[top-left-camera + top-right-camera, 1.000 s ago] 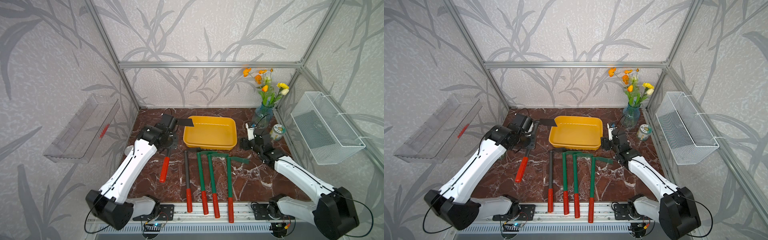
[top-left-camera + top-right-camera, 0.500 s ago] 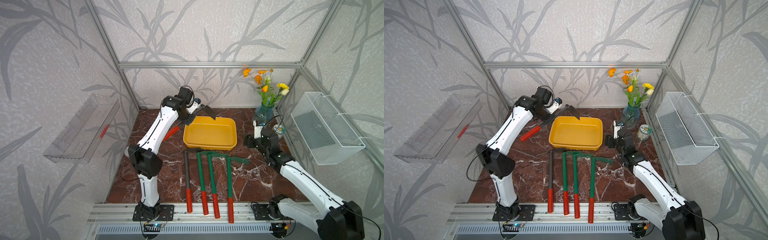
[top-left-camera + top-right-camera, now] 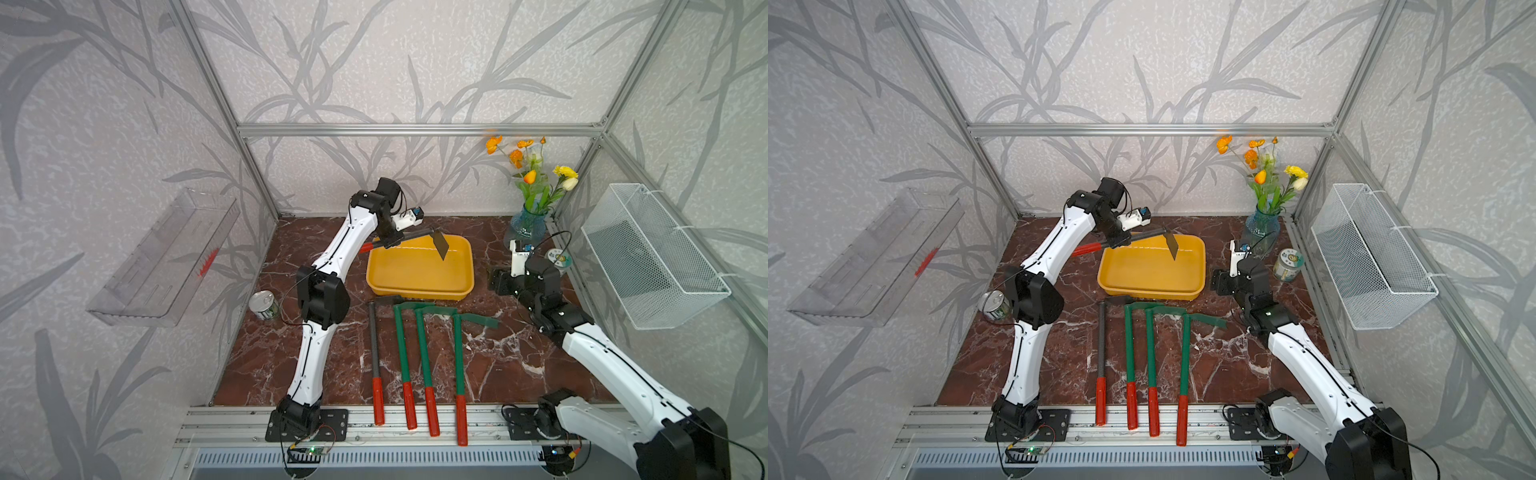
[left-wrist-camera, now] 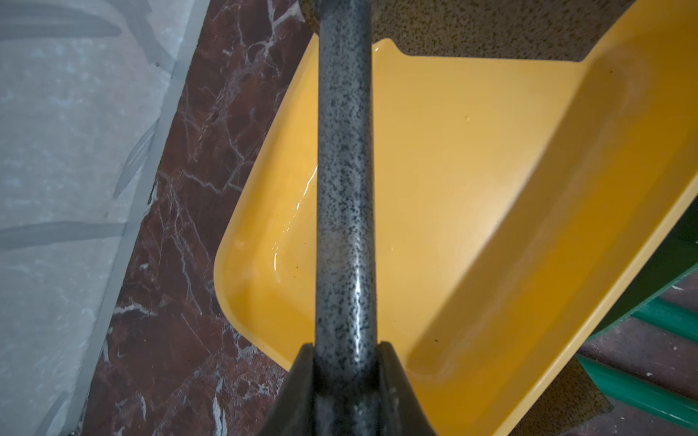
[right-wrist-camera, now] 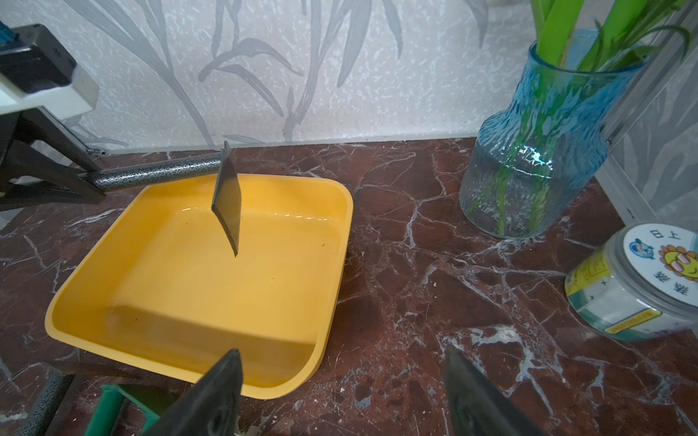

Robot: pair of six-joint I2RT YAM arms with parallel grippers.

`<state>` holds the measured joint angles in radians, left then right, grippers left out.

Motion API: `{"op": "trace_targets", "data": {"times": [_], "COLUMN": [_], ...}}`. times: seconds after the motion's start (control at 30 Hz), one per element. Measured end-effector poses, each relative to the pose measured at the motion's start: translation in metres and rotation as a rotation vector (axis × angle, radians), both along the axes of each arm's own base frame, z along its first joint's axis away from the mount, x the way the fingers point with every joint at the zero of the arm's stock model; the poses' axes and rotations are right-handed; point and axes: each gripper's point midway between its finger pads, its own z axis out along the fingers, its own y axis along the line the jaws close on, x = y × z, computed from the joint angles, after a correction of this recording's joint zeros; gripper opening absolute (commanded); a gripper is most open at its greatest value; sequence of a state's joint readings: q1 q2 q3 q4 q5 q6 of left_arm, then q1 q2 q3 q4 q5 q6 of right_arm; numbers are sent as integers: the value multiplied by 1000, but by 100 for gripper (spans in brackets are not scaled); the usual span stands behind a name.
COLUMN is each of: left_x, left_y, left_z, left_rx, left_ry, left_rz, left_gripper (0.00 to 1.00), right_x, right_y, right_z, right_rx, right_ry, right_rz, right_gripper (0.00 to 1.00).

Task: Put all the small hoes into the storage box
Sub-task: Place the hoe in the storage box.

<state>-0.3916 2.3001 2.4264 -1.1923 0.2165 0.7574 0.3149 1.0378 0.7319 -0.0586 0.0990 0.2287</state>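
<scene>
Next, the left gripper moves down toward the vase, turning the hoe's crooked handle along the box's far rim, and releases, as the box's bare bottom lies below that way.
The small hoe (image 3: 441, 246) has a speckled grey shaft, a red grip and a dark blade. It is held in the air, roughly level, with my left gripper (image 3: 392, 241) shut on its shaft (image 4: 345, 188). The blade (image 5: 226, 204) hangs point-down over the inside of the yellow storage box (image 3: 415, 268), not touching it. The box (image 3: 1150, 270) holds nothing else. In the left wrist view both fingers (image 4: 389, 370) press the shaft above the box's corner (image 4: 472, 188). My right gripper (image 5: 342, 353) stands open and empty, raised by the box's right end (image 5: 226, 294).
Several long tools with red grips (image 3: 424, 357) lie side by side in front of the box. A tin can (image 3: 264, 304) stands at the left, a blue vase of flowers (image 3: 527, 226) and a jar (image 3: 558, 257) at the back right. A wire basket (image 3: 648, 257) and a clear tray (image 3: 166, 257) hang on the side walls.
My left arm has lifted the hoe from left of the box and swung it up and right, so the blade now hangs over the box. The right arm has shifted slightly.
</scene>
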Motion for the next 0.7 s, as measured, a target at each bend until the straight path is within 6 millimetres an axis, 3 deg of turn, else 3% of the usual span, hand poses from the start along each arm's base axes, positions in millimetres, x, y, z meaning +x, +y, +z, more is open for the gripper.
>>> {"op": "trace_targets", "data": {"times": [0.27,0.53,0.7], "left_x": [-4,8,23], "left_y": [-20,-29,-38], "left_z": [-19,-78,-92], "left_rx": [-17,9,-9], "left_ry": [20,76,48], "left_rz": [-145,-207,-228], "left_gripper": [0,0,0], "right_x": [7,16,21], "right_y": [3,6,11], "right_z": [-24,-49,-59], "right_rx": [-17,-30,-26], "right_ry": [69,127,145], "right_rz": [1,2,18], "right_gripper": [82,81,81]}}
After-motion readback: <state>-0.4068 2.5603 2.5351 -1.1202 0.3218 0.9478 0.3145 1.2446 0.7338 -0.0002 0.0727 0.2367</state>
